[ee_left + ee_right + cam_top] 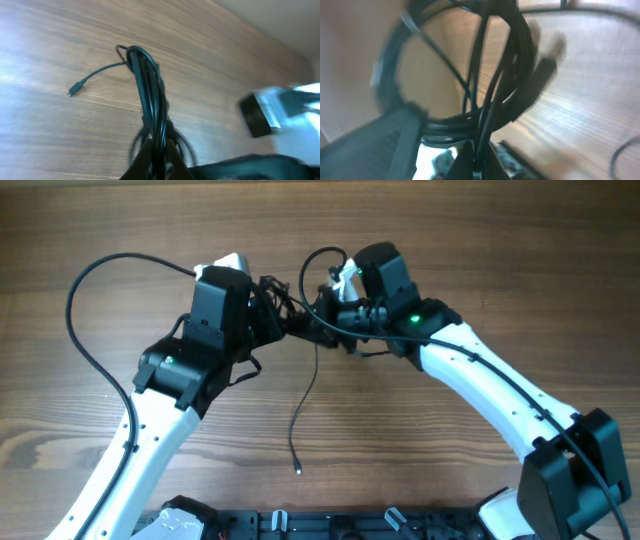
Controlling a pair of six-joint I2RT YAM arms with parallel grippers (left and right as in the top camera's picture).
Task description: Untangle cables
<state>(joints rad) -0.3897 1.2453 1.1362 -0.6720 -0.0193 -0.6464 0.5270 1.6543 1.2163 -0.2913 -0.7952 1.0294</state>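
Observation:
The left gripper draws back and left in the overhead view next and releases the cables above the table, as my right gripper holds the knot point(485, 100).
The thin black cables point(290, 315) form a small knot held above the wooden table between my two grippers. One loose strand point(303, 405) hangs from it and ends in a small plug point(299, 470) on the table. My left gripper point(262, 308) is shut on a bundle of the cords point(150, 100), which run straight up out of its jaws point(159, 160); a free end with a plug point(74, 90) lies beyond. My right gripper point(330, 308) is shut on strands of the same knot point(485, 100), with loops close in front of its jaws point(479, 160). Both wrist views are blurred.
The thicker black arm cable point(90, 330) arcs over the table at the left, and another loops above the right wrist point(318, 260). The arm bases and a black rail point(330, 525) sit along the front edge.

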